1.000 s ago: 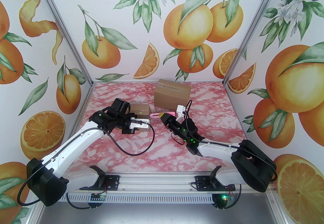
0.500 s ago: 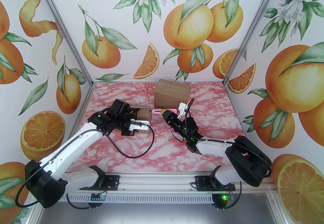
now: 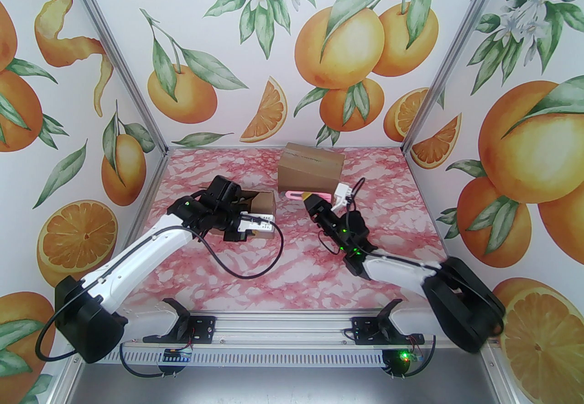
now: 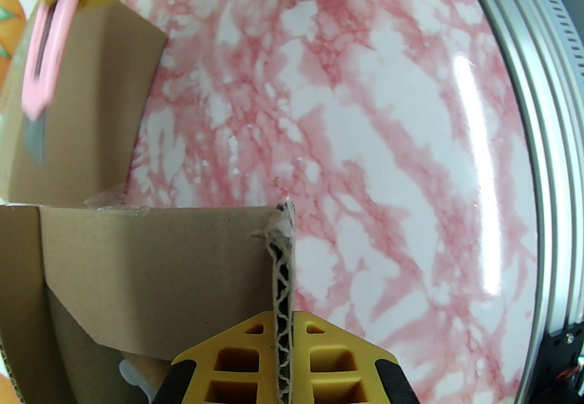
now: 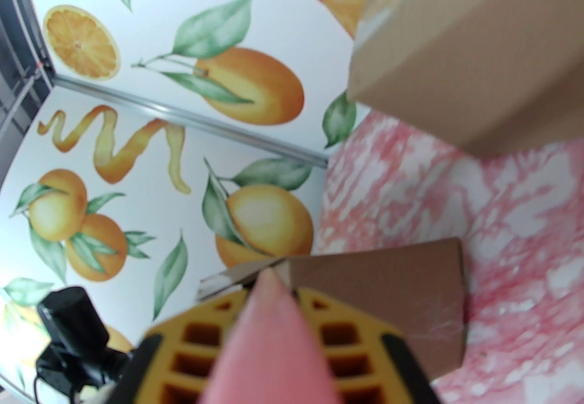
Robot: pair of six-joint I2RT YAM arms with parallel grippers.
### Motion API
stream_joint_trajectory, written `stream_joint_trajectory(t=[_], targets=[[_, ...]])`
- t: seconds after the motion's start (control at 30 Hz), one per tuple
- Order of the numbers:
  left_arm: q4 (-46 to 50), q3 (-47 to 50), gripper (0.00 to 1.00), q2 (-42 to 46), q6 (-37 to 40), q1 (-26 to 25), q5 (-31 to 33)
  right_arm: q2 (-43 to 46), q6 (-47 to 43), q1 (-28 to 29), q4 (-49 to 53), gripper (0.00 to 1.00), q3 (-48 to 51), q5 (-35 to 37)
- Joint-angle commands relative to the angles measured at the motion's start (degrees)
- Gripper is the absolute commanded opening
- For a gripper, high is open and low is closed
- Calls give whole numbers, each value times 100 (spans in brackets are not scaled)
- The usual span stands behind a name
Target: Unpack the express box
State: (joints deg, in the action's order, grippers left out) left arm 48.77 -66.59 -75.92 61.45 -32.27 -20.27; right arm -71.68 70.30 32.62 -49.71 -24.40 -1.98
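Observation:
The right gripper draws back next, then lowers the utility knife (image 3: 295, 194) onto the table to release it.
The express box (image 3: 263, 204), small and brown, sits left of the table's middle with its top open. My left gripper (image 3: 261, 229) is shut on the edge of one raised flap. In the left wrist view the yellow fingers (image 4: 328, 361) pinch the corrugated flap edge (image 4: 282, 283). My right gripper (image 3: 311, 200) is shut on a pink utility knife (image 3: 295, 194), held off the table to the right of the box. The knife (image 4: 43, 60) has its grey blade out. In the right wrist view the knife handle (image 5: 269, 338) sits between yellow fingers, with the small box (image 5: 388, 283) beyond it.
A larger taped cardboard box (image 3: 310, 169) stands at the back centre, just behind the knife, and also appears at top right in the right wrist view (image 5: 465, 51). Printed walls close in three sides. The metal rail (image 3: 283, 329) runs along the near edge.
My right gripper has carried the knife right and back, away from the small box and towards the larger one. The left gripper has pulled the flap up, and the small box has shifted slightly right.

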Motion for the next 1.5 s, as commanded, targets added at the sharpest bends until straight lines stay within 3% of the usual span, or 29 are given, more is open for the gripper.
stream_joint_trajectory(t=[0.0, 0.17, 0.33, 0.47, 0.73, 0.8, 0.93, 0.97, 1.0, 1.13, 1.27, 1.33, 1.4, 1.47], targets=[[-74, -370, 0, -306, -151, 19, 101, 724, -176, -353, 1344, 0, 273, 175], [-99, -736, 0, -678, -360, 19, 29, 1305, -16, -1228, 2185, 0, 832, -248], [-70, -957, 0, -896, -413, 17, 72, 833, 505, -2004, 1904, 0, 1159, -1067], [15, -1069, 0, -993, -474, 10, 76, 128, 670, -2078, 1860, 0, 943, -1434], [219, -1275, 0, -1129, -708, -42, 191, -921, 1170, -2092, 1360, 0, 1025, -1242], [251, -1336, 0, -1153, -760, -60, 225, -1043, 1186, -2092, 1350, 13, 1016, -1172], [256, -1397, 0, -1194, -815, -81, 275, -1104, 1214, -2093, 1317, 22, 1025, -1102], [264, -1509, 1, -1266, -912, -106, 370, -1093, 1191, -2093, 1519, 39, 977, -1008], [247, -1629, 3, -1331, -1054, -105, 412, -893, 1121, -2093, 1780, 57, 965, -825], [297, -2075, 16, -1597, -1498, -122, 669, 45, 636, -2097, 3225, 99, 716, -379], [421, -2515, 42, -1836, -1872, -131, 898, 1176, -112, -2111, 5008, 100, 253, 275], [405, -2623, 59, -1873, -2052, -130, 1001, 1498, -388, -2111, 5511, 100, 64, 425], [383, -2729, 66, -1861, -2173, -130, 1076, 1612, -715, -2081, 5858, 100, -166, 397], [299, -2842, 82, -1774, -2249, -131, 1192, 1589, -1004, -1949, 5982, 100, -399, 277]])
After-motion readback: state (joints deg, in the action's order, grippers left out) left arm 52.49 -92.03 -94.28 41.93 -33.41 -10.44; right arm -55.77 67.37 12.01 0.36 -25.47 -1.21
